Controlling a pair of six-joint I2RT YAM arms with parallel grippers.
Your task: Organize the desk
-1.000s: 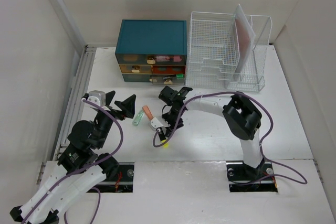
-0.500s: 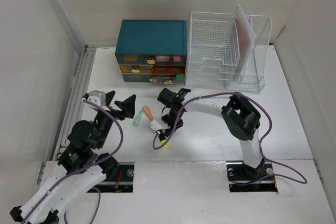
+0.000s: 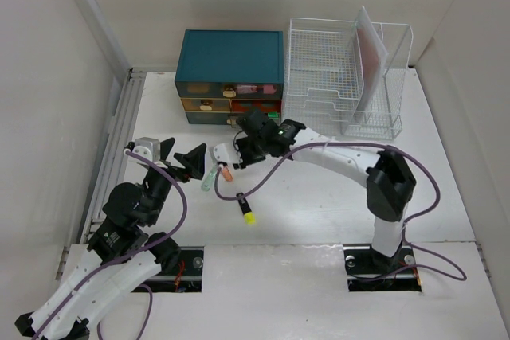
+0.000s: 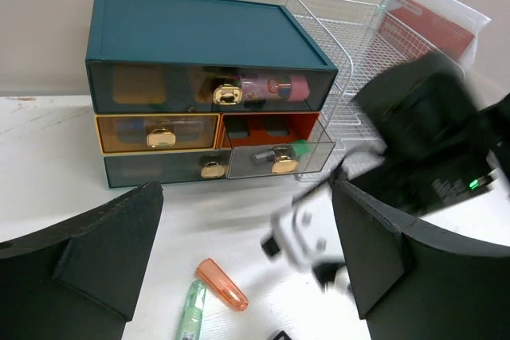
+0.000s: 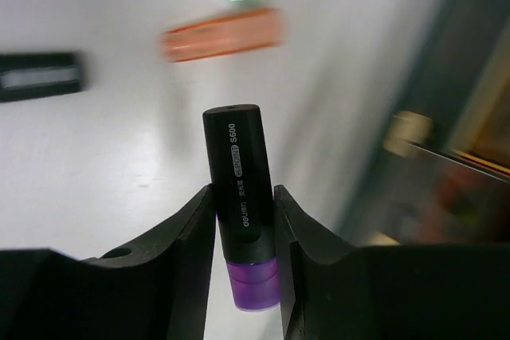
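Note:
The open lower drawer (image 3: 259, 107) (image 5: 446, 203) already holds a highlighter with a green cap, so my right gripper should move outward over it and release the black highlighter inside.
The white desk (image 3: 319, 189) holds a green highlighter (image 3: 209, 179) and an orange highlighter (image 3: 225, 171) side by side, and a black highlighter with a yellow cap (image 3: 248, 213) nearer the front. My right gripper (image 3: 237, 152) hovers above the orange one, in front of the teal drawer box (image 3: 231, 57). It is shut on a black highlighter with a purple cap (image 5: 241, 205). My left gripper (image 3: 187, 161) is open and empty, just left of the green highlighter (image 4: 191, 312) and orange highlighter (image 4: 223, 284).
A white wire rack (image 3: 343, 77) with an upright folder stands right of the drawer box. The box's lower right drawer (image 4: 275, 157) is pulled out a little. A ribbed metal rail (image 3: 119, 141) runs along the desk's left edge.
My right gripper has risen from the desk near the yellow-capped highlighter and moved back and left toward the drawer box, with the purple-capped highlighter in it. The left arm has not moved.

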